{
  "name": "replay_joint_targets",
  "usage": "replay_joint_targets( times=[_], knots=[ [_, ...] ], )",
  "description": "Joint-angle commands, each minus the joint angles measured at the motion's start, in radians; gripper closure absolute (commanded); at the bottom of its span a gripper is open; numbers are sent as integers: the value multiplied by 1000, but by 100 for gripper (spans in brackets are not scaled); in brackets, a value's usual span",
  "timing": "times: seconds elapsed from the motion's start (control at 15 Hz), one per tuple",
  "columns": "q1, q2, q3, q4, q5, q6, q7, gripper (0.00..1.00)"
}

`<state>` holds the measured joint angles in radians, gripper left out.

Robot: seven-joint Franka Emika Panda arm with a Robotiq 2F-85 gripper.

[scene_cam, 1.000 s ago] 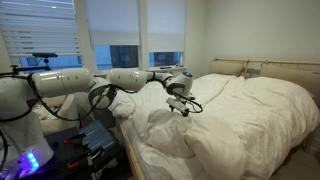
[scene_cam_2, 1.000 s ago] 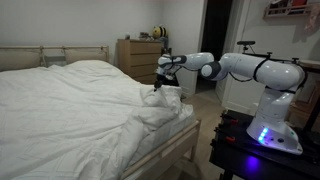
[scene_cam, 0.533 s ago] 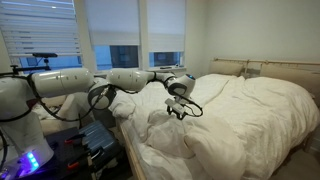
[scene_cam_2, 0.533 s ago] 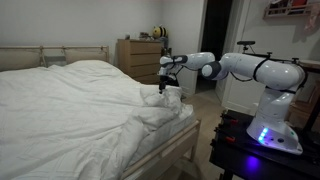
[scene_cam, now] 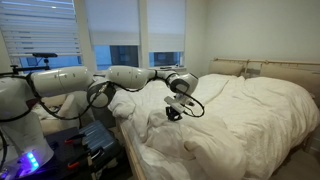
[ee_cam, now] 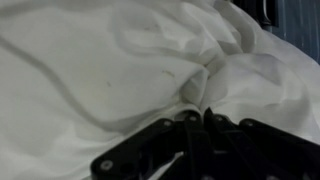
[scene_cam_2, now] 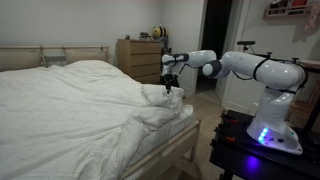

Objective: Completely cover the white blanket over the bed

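Note:
Next, my gripper raises the pinched fold and releases it high above the bed's foot corner [scene_cam_2: 164, 97], since the white blanket [scene_cam_2: 80, 100] lies bunched in folds there.
The white blanket [scene_cam: 250, 112] [scene_cam_2: 80, 100] lies puffy and wrinkled over the bed [scene_cam: 287, 70] [scene_cam_2: 172, 150], bunched up in folds at the foot corner. My gripper [scene_cam: 175, 109] [scene_cam_2: 166, 89] hangs over that bunched corner, pointing down into the fabric. In the wrist view the black fingers [ee_cam: 165, 135] stand together, and a raised fold of the white blanket [ee_cam: 100, 70] is pinched where the gripper [ee_cam: 203, 118] closes. The mattress under the blanket is hidden but for its side at the foot corner.
A wooden dresser [scene_cam_2: 140, 55] stands against the far wall beside the bed's head. The robot's base [scene_cam_2: 275, 130] [scene_cam: 20, 130] stands beside the foot corner, with a cream armchair [scene_cam: 72, 105] behind the arm. Windows with blinds [scene_cam: 110, 30] line the wall.
The jaws went from open to shut, pinching a blanket fold at the foot corner. The gripper sank slightly into the fabric, and the fold now stands up under it.

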<state>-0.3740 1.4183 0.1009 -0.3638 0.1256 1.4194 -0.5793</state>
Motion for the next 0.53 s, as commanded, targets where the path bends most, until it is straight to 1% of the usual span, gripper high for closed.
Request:
replay_joint_targets(
  times=[0.0,0.47],
  knots=[
    [-7,-41,-22,-15,-16,-105,26,100],
    [-21,-89,-17,-13,-10,-295,-12,99]
  ],
)
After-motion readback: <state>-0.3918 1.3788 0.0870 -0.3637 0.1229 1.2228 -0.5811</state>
